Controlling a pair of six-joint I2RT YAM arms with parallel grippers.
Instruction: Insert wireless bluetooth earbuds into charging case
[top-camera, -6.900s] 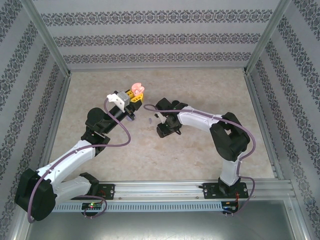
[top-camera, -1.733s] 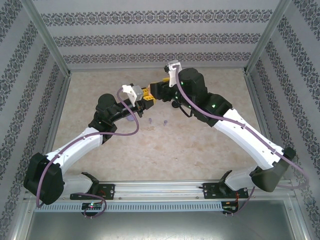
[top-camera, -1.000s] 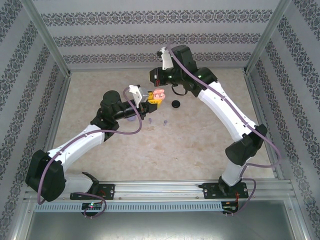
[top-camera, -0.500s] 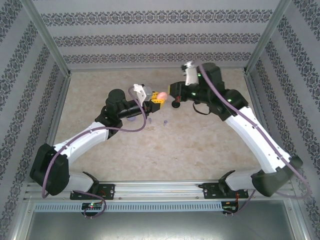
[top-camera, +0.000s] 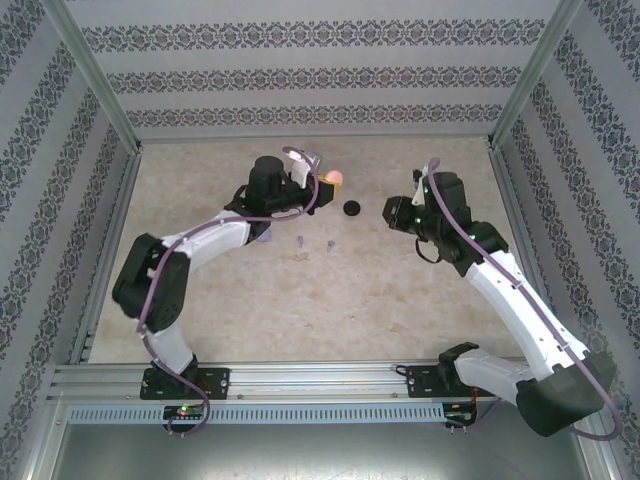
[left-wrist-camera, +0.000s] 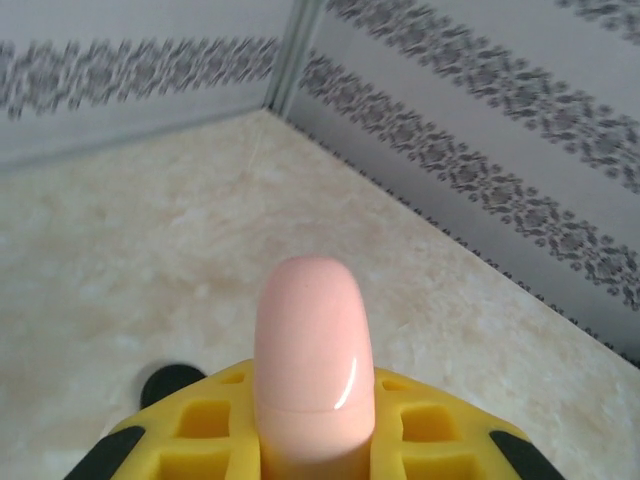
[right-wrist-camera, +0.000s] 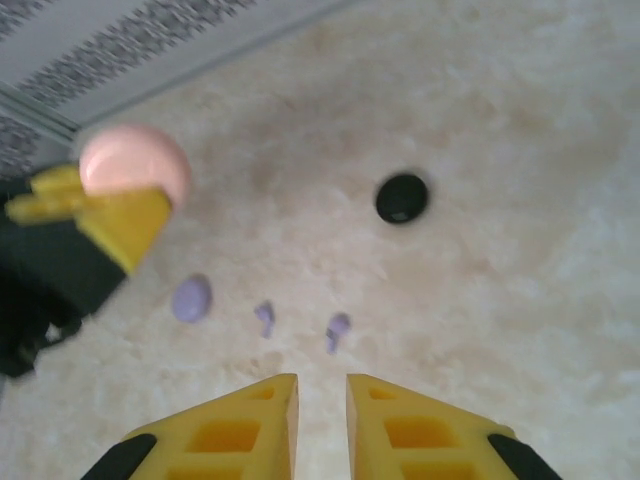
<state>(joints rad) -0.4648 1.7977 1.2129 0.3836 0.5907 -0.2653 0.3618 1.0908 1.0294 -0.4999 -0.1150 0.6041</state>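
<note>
My left gripper tilts its fingers downward next and lowers the pale pink case onto the bare tabletop (top-camera: 336, 211) beside the black case, since that spot lies empty.
My left gripper (top-camera: 324, 181) is shut on a closed pale pink round case (left-wrist-camera: 310, 350), held above the table between its yellow fingers (left-wrist-camera: 205, 425). The same pink case (right-wrist-camera: 135, 165) appears at the upper left of the right wrist view. Two lilac earbuds (right-wrist-camera: 265, 316) (right-wrist-camera: 337, 328) lie loose on the table in front of my right gripper (right-wrist-camera: 322, 400), which stands narrowly open and empty. From above, the two lilac buds (top-camera: 301, 241) (top-camera: 329, 244) lie left of the right gripper (top-camera: 390, 212). The black and pale pink buds are out of view.
A small black round case (top-camera: 351, 208) lies on the table between the two grippers. A lilac case (right-wrist-camera: 191, 298) sits left of the buds, partly under the left arm (top-camera: 215, 235). Patterned walls (top-camera: 320, 80) enclose the beige table (top-camera: 350, 310).
The right gripper has pulled back to the right, away from the pink case. The left gripper has carried the case farther back and right, and its arm has swung round.
</note>
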